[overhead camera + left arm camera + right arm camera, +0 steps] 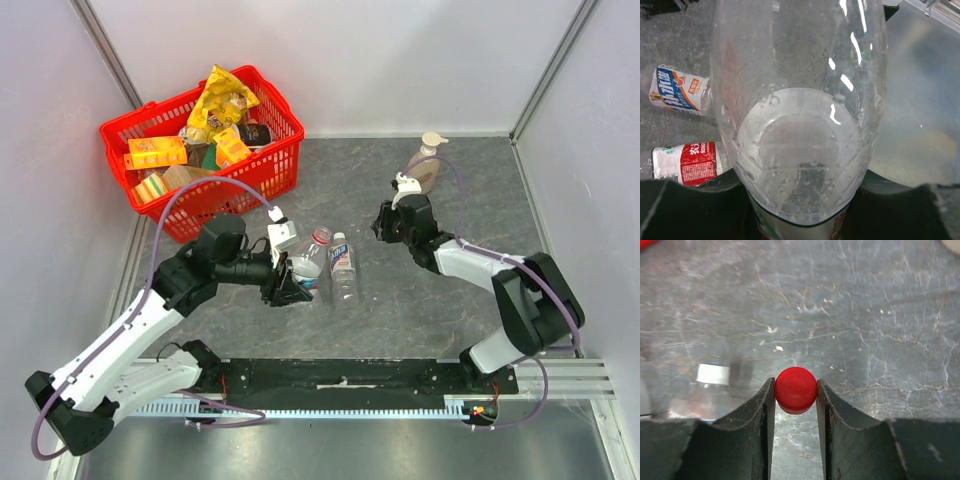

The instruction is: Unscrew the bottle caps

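Note:
The red bottle cap in my right gripper will go down onto that open patch (374,239) next, and my fingers will spread to let it go, because bare tabletop is clear below.
My left gripper (288,285) (802,202) is shut on a clear bottle (313,260) (800,125), gripping it at the label band. The bottle's shoulder fills the left wrist view. Its neck (322,236) looks reddish, but I cannot tell whether that is a cap or a ring. A second bottle (344,272) with a white cap (339,238) lies just right of it. In the left wrist view, two labelled bottles (677,90) (690,162) lie on the table. My right gripper (382,224) (795,381) hovers over bare table, shut on a red bottle cap (795,390) held between its fingertips.
A red basket (232,195) full of snack packs stands at the back left. A beige pump soap bottle (427,165) stands at the back right, just behind the right wrist. Light walls enclose the grey table (470,200) on three sides.

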You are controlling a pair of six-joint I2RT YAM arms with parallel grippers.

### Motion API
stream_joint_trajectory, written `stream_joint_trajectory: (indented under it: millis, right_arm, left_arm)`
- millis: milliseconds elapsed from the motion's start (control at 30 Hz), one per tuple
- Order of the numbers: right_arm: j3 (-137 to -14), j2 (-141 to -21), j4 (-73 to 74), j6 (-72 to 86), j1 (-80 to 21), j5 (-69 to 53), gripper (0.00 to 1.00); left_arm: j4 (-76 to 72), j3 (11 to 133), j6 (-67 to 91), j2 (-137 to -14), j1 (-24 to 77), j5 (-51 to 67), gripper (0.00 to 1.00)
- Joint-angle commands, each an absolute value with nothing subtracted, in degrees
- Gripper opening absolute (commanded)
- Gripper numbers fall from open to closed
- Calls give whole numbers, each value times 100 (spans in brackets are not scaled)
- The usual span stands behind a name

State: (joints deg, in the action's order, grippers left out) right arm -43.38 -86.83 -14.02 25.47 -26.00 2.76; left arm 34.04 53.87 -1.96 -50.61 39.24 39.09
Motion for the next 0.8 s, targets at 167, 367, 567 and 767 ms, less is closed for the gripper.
stream_joint_trajectory:
  millis: [167,367,567,767]
  right_arm:
    - [-4729,-9395,-967,3102,-2382,774,12]
    - [-4711,-9396,-940,3076,-2364,844,37]
    - [-4702,-9290,-914,3006,-2364,826,61]
    - [-4650,-9123,-897,3041,-2356,826,82]
  left_arm:
    - [3103,5362,-62,-4737,3920,3832,2]
    - [3067,5274,-62,-4746,3911,3850,2]
    - [3032,5265,-62,-4816,3911,3841,2]
    - [3032,5274,-62,-4913,3911,3841,2]
